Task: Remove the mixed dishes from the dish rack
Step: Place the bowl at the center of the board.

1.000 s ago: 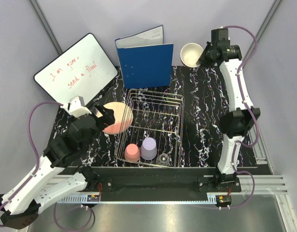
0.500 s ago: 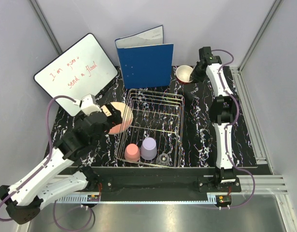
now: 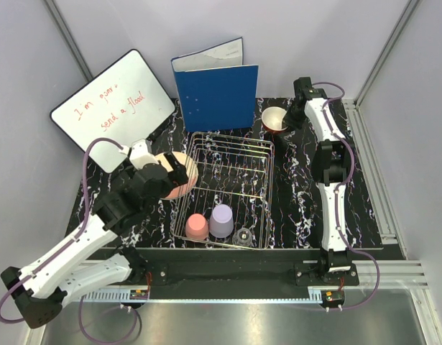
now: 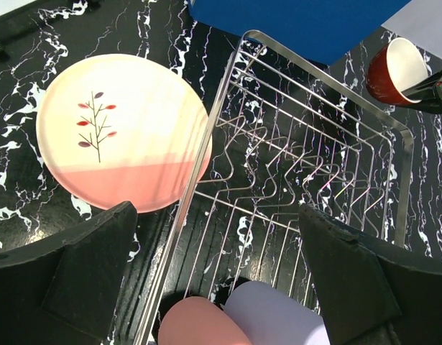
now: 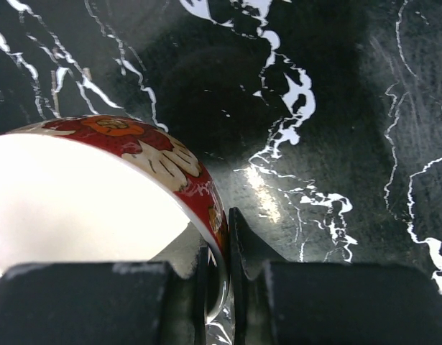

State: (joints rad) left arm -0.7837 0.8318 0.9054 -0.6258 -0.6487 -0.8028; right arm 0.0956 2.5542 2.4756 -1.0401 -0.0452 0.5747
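Note:
Next, my right gripper lowers the tilted red bowl onto the bare tabletop just below it, clear of the rack (image 3: 231, 154), and releases the bowl's rim.
The silver wire dish rack (image 3: 231, 154) holds a pink cup (image 3: 197, 227), a lavender cup (image 3: 222, 220) and a small clear glass (image 3: 243, 236) at its near end. The cream and salmon plate (image 4: 123, 133) lies flat at the rack's left rim (image 4: 199, 169). My left gripper (image 3: 167, 171) hovers open and empty over that rim, above the plate. My right gripper (image 3: 289, 115) is shut on the rim of the red bowl (image 5: 98, 187), which is tilted low over the table beyond the rack's far right corner (image 3: 275, 118). The blue plate is out of view.
A blue binder (image 3: 215, 90) stands upright just behind the rack. A whiteboard (image 3: 113, 104) with red writing leans at the back left. Black marbled tabletop (image 3: 300, 194) lies to the right of the rack.
My right arm has brought the red bowl down and nearer, from high at the back right to low beside the binder. My left gripper has shifted right, over the rack's left rim.

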